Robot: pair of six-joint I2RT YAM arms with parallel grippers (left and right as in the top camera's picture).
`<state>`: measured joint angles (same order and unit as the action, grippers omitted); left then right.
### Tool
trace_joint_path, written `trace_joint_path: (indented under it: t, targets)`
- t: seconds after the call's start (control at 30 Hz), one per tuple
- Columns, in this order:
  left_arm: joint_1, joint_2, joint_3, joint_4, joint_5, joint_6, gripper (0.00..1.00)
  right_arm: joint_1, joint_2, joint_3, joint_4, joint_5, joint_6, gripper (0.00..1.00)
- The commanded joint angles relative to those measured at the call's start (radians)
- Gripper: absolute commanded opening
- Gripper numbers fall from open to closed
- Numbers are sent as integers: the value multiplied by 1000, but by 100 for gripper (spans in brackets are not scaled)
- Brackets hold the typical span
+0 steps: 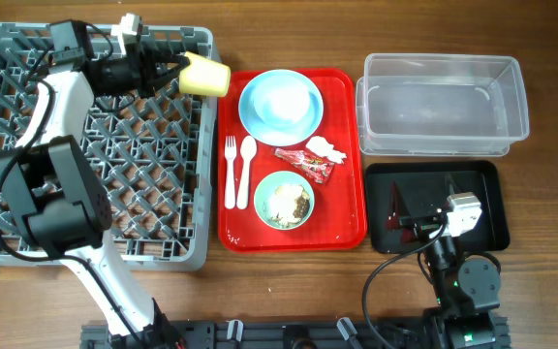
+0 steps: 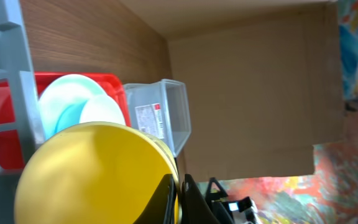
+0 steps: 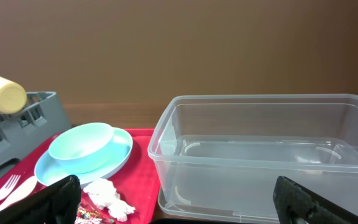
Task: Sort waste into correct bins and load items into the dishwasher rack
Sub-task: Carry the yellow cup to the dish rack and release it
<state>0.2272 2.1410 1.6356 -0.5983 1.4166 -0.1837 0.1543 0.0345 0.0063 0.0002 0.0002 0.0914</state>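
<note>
The yellow cup needs to go down onto the rack's empty grid (image 1: 160, 101) next, so my left gripper will move away from the red tray and lower it there.
My left gripper (image 1: 175, 74) is shut on the small yellow cup (image 1: 204, 76), holding it on its side over the far right edge of the grey dishwasher rack (image 1: 27, 145). In the left wrist view the cup (image 2: 92, 174) fills the frame beside the fingers (image 2: 180, 196). On the red tray (image 1: 347, 228) are a light blue bowl on a light blue plate (image 1: 279, 102), a white fork (image 1: 230, 170) and spoon (image 1: 246, 167), a red wrapper (image 1: 303, 163), a white tissue (image 1: 323, 147) and a pale green bowl (image 1: 285, 201) holding beige scraps. My right gripper (image 1: 402, 219) is open and empty over the black tray (image 1: 478, 184).
The clear tub (image 1: 442, 104) stands at the far right, behind the black tray; it fills the right wrist view (image 3: 260, 149), with the tissue (image 3: 107, 196) and blue bowl (image 3: 82, 146) to its left. A brown wall stands behind the table.
</note>
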Motion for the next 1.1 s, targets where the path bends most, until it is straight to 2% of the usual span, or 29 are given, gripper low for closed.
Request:
trace_joint_path:
  t: [0.0, 0.2, 0.37, 0.4, 0.47, 0.53, 0.63, 0.67, 0.7, 0.77, 0.83, 0.9, 0.93, 0.97, 1.03, 1.07]
  targets:
    - [-2, 24, -1, 3, -48, 24, 4, -2, -3, -1, 6, -2, -6, 100]
    - [12, 50, -1, -39, -309, 24, 4, -2, -3, -1, 6, -2, -6, 100]
    - [26, 50, -1, -51, -456, 24, 4, -2, -3, -1, 6, -2, -6, 100]
    - [29, 50, -1, -58, -496, 24, 13, -2, -3, -1, 6, -2, -6, 100]
    - [29, 50, -1, -69, -559, 24, 17, -2, -3, -1, 6, -2, -6, 100]
    - [31, 50, -1, -76, -611, 24, 27, -2, -3, -1, 6, -2, -6, 100]
    - [39, 43, 0, -67, -612, 24, 37, -2, -3, -1, 6, -2, -6, 100]
    - [45, 33, 3, -64, -612, 24, 41, -2, -3, -1, 6, -2, -7, 100]
    - [53, 13, 11, -65, -611, 23, 51, -2, -3, -1, 6, -2, -6, 100]
    - [66, -57, 33, -65, -613, 23, 57, -2, -3, -1, 6, -2, -6, 100]
    - [61, -150, 42, -66, -629, 19, 56, -2, -3, -1, 6, -2, -6, 100]
    - [24, -278, 42, -106, -685, 19, 36, -2, -3, -1, 6, -2, -6, 100]
    - [-5, -322, 42, -147, -731, 19, 22, -2, -3, -1, 6, -2, -6, 100]
    - [-41, -352, 42, -194, -783, 19, 15, -2, -3, -1, 6, -2, -6, 100]
    - [-111, -371, 42, -271, -881, 19, 10, -2, -3, -1, 6, -2, -6, 100]
    - [-214, -362, 25, -313, -956, 19, 4, -2, -3, -1, 6, -2, -6, 100]
